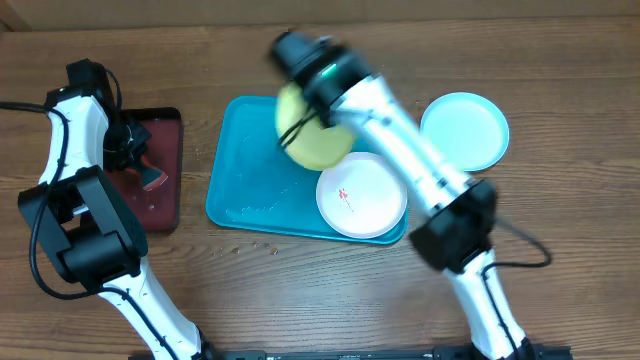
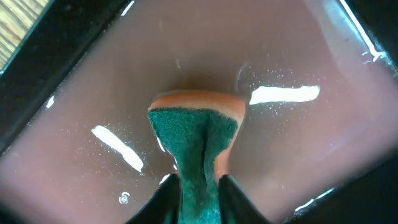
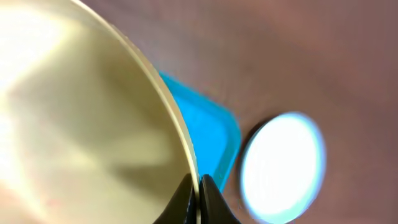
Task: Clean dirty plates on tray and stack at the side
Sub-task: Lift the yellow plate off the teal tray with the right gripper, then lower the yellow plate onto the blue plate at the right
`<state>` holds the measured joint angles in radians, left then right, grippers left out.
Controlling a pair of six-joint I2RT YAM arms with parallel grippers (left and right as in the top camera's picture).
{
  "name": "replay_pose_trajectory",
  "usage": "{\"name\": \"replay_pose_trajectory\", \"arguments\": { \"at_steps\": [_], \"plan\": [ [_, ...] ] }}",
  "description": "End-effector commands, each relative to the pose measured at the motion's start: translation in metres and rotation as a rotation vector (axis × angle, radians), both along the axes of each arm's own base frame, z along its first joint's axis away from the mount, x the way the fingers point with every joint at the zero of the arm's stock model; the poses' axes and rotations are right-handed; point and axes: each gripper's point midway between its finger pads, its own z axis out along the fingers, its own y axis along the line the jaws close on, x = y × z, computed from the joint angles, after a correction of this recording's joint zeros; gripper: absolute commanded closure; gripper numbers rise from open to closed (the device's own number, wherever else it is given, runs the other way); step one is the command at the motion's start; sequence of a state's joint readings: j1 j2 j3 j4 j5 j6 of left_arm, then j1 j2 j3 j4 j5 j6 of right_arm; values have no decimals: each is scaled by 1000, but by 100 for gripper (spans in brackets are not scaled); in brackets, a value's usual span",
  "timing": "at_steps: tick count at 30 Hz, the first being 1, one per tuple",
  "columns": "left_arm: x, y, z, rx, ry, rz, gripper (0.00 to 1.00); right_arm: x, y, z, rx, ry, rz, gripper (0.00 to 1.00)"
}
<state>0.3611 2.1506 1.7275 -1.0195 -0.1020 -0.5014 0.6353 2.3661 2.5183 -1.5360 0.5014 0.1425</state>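
To the right of my right gripper in the overhead view lies the uncovered light blue plate (image 1: 465,131), so next I swing over it, lower the yellow-green plate (image 1: 312,130) and release.
My right gripper (image 3: 198,186) is shut on the rim of the yellow-green plate (image 1: 312,130), holding it tilted on edge above the turquoise tray (image 1: 240,180); it fills the left of the right wrist view (image 3: 87,118). The white plate (image 1: 361,195) with red smears lies flat at the tray's right end. The light blue plate (image 1: 464,130) lies on the table right of the tray, and shows in the right wrist view (image 3: 283,168). My left gripper (image 2: 199,186) is shut on a green and orange sponge (image 2: 196,140) over the dark red tray (image 1: 160,170).
The dark red black-rimmed tray (image 2: 298,149) holds a film of water with glints. A few crumbs lie on the wooden table (image 1: 260,245) just in front of the turquoise tray. The right arm (image 1: 400,140) spans over the tray's right half.
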Motion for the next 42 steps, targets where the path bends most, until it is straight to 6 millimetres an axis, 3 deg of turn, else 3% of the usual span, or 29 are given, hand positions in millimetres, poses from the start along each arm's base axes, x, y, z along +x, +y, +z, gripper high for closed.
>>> {"name": "replay_pose_trajectory", "arguments": {
  "at_steps": [1,2,6,12,16,20,25,29,33,34,38,42],
  "plan": [
    [-10,0,-5,6,12,7,50,8,-52,7,359,168,-198,96],
    [-11,0,-8,5,14,7,40,9,-68,5,387,196,-236,96],
    [-14,-1,-18,4,16,7,26,12,-139,2,466,262,-407,96],
    [-13,-1,-19,6,9,6,24,15,-240,-4,516,255,-624,96],
    [-13,-1,-19,6,9,6,25,5,-285,-16,522,273,-732,96],
    [-12,-1,-19,7,7,7,24,-8,-314,-30,523,310,-812,96],
    [-12,0,-19,8,5,7,23,-19,-330,-49,517,362,-842,96],
    [-12,0,-19,8,4,7,23,-24,-327,-69,510,403,-843,96],
    [-11,0,-19,9,2,7,22,-25,-318,-83,502,429,-830,86],
    [-11,0,-19,9,2,7,22,-25,-317,-85,501,432,-826,83],
    [-11,0,-19,9,1,7,24,-24,-303,-88,511,450,-801,51],
    [-7,-1,-19,0,-15,5,46,-22,-271,-85,603,499,-703,39]
  ]
}}
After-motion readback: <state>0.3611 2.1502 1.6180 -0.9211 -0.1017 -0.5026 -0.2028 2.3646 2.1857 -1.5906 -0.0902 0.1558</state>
